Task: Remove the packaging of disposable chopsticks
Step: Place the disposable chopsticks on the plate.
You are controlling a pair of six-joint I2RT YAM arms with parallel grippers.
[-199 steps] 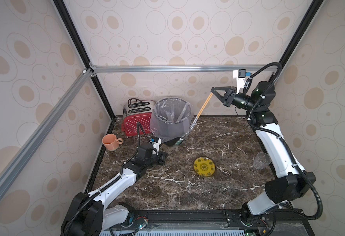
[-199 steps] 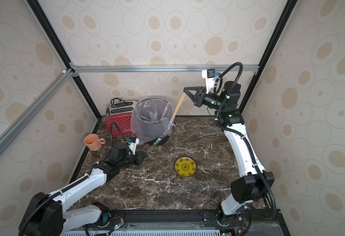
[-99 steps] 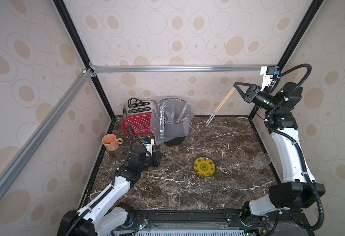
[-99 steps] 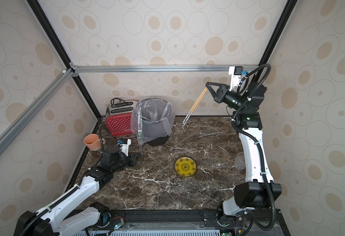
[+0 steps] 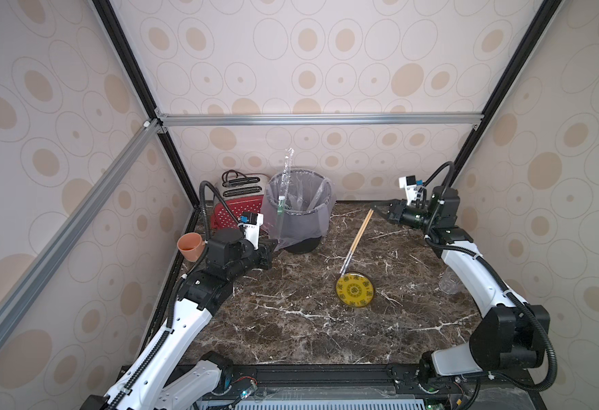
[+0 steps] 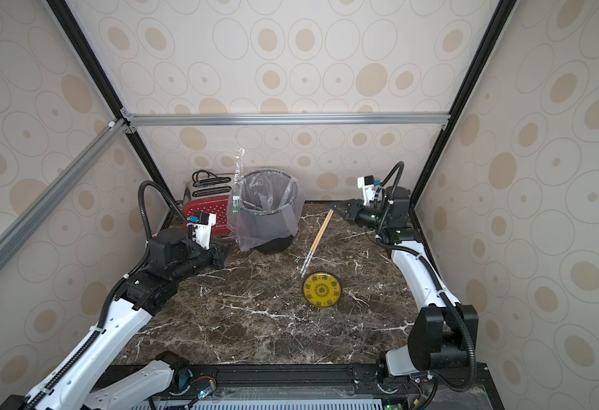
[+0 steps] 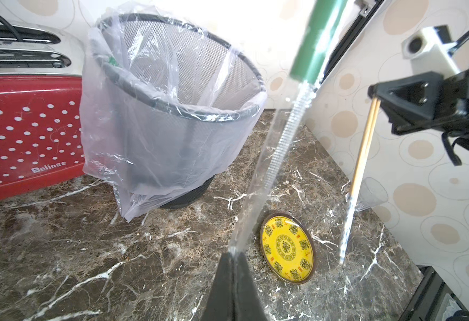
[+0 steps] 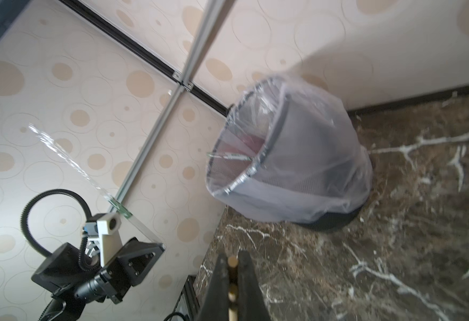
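The sleeve is off, so my right gripper should next lower toward the yellow dish (image 5: 355, 293) below it, lay the chopsticks across and let go of their far end.
The packaging (image 5: 284, 184) (image 6: 237, 181), a clear sleeve with a green section, stands upright beside the bin. Its lower end is pinched in my left gripper (image 5: 273, 245) (image 6: 230, 245) (image 7: 233, 255), which is shut on it. The disposable chopsticks (image 5: 356, 241) (image 6: 317, 236) (image 7: 365, 144) are out of that sleeve and hang slanted over the table. My right gripper (image 5: 374, 207) (image 6: 335, 207) (image 8: 232, 259) is shut on their top end. Their lower stretch looks pale and glassy and ends just above the yellow dish (image 5: 355, 293) (image 7: 287, 248).
A grey mesh bin (image 5: 301, 213) lined with a translucent bag stands at the back. A red toaster (image 5: 237, 206) is to its left and an orange cup (image 5: 190, 246) sits by the left wall. A clear cup (image 5: 449, 284) stands near the right wall.
The right gripper drew the chopsticks out of the sleeve toward the right, then came partway down, still high above the table. The left gripper kept the sleeve, which now stands upright.
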